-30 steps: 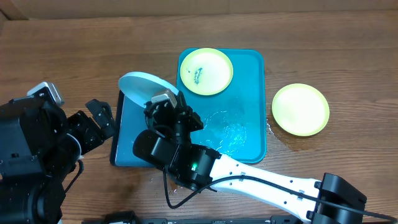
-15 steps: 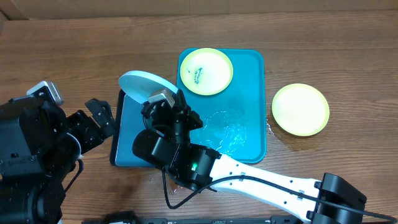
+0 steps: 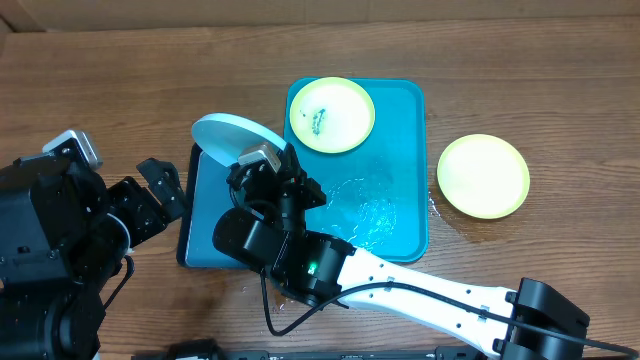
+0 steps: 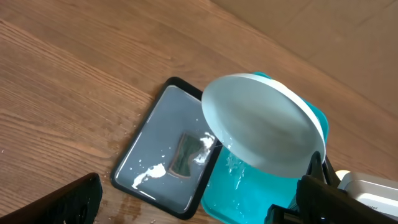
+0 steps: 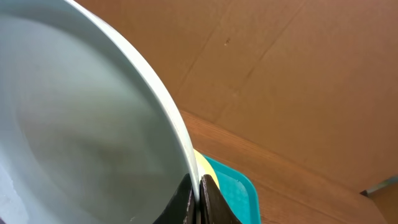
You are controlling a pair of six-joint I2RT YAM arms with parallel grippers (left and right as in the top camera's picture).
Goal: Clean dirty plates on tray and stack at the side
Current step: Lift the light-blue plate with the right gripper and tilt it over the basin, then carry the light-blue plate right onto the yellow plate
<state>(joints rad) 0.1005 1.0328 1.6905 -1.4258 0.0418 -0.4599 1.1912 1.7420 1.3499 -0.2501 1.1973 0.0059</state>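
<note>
My right gripper crosses the turquoise tray point(image 3: 400, 170) and lowers the light blue plate onto the second yellow-green plate point(image 3: 483, 176) next, since one unsmudged plate lies off the tray.
My right gripper point(image 3: 262, 166) is shut on the rim of the light blue plate point(image 3: 228, 135) and holds it tilted above the far end of the dark tray; the pinch shows in the right wrist view point(image 5: 198, 199) and the plate in the left wrist view point(image 4: 261, 134). A pale yellow-green plate with a dark smudge point(image 3: 332, 114) lies at the far left corner of the wet turquoise tray point(image 3: 400, 170). A second yellow-green plate point(image 3: 483, 176) lies on the table right of the tray. My left gripper point(image 3: 160, 190) is open and empty, left of the dark tray.
A smaller black-rimmed teal tray point(image 3: 205, 215) lies left of the turquoise tray, with wet glare and a dark patch on it in the left wrist view point(image 4: 168, 163). Water is spilled on the wood by the turquoise tray's right edge point(image 3: 436, 205).
The right gripper and the blue plate shifted very slightly up a second ago; since then nothing has moved.
</note>
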